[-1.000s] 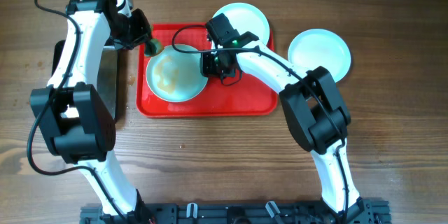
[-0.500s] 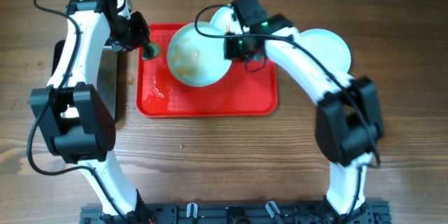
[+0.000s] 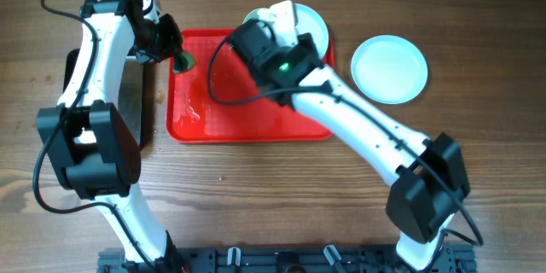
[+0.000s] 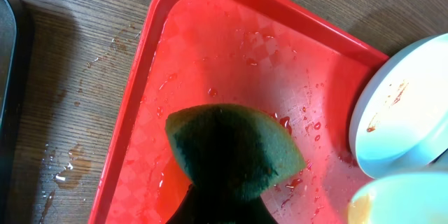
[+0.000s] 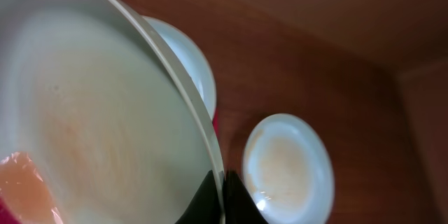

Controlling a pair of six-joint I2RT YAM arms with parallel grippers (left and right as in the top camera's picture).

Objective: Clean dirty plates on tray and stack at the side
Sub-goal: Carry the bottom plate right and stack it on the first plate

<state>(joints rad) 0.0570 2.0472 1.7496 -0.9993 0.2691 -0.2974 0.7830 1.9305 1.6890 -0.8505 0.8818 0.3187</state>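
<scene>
The first plate point(image 3: 389, 69) lies below my right gripper and to its right in the overhead view, already off the tray point(image 3: 247, 111). Next, I swing across, lower onto it and release.
The red tray point(image 3: 247, 111) lies at the table's middle, wet and streaked. My right gripper point(image 5: 220, 189) is shut on the rim of a sauce-smeared plate point(image 5: 91, 112) and holds it tilted above the tray; in the overhead view the arm point(image 3: 273, 55) hides most of it. A second plate point(image 3: 309, 22) with sauce streaks sits on the tray's far right corner and shows in the left wrist view point(image 4: 406, 105). A third plate point(image 3: 390, 68) lies on the table to the right. My left gripper point(image 3: 175, 55) is shut on a green sponge point(image 4: 234, 150) above the tray's far left corner.
A black pan point(image 3: 132, 94) stands left of the tray, partly under my left arm. Water drops and smears mark the wood point(image 4: 70, 171) between pan and tray. My right arm stretches diagonally over the tray's right half.
My right gripper has lifted the dirty plate off the tray, carried it toward the far side and tipped it onto its edge. The left gripper with the sponge has stayed in place.
</scene>
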